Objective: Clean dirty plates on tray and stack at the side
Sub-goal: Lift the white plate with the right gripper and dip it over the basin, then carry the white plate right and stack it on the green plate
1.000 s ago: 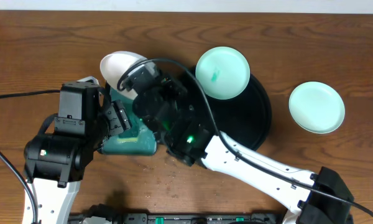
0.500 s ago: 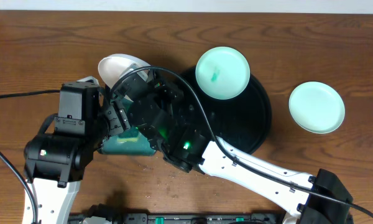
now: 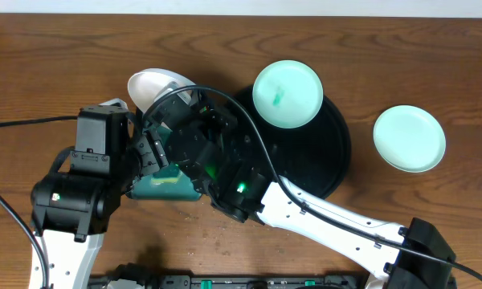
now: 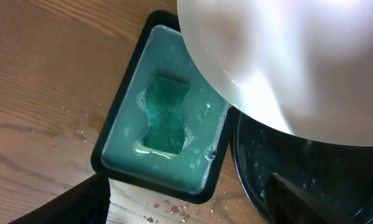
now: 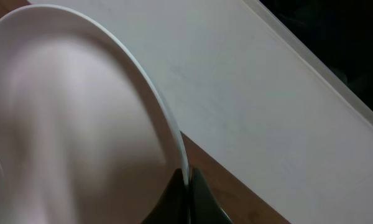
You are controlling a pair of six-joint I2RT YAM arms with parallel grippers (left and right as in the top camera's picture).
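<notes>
I will next swing my right gripper across the round tray, turn the white plate flat and lower it onto the plain mint plate (image 3: 410,139) on the tabletop.
My right gripper (image 5: 185,182) is shut on the rim of a white plate (image 5: 68,124) and holds it tilted on edge above the table. That plate (image 3: 151,85) shows overhead at the upper left, and fills the top right of the left wrist view (image 4: 286,56). A pale-mint plate with a teal smear (image 3: 287,94) lies on the far rim of the round black tray (image 3: 325,160). A plain mint plate (image 3: 409,138) lies on the table at the right. My left gripper (image 4: 186,208) is open and empty, above the near end of the rectangular tray.
A rectangular black tray (image 4: 112,134) holds teal water and a green sponge (image 4: 165,115), left of the round tray (image 4: 311,186). Crumbs and water drops lie on the wood by its near edge. The right arm (image 3: 321,213) crosses the table's front.
My right arm has shifted a little to the left with the held plate, then stayed still. The left arm has not moved.
</notes>
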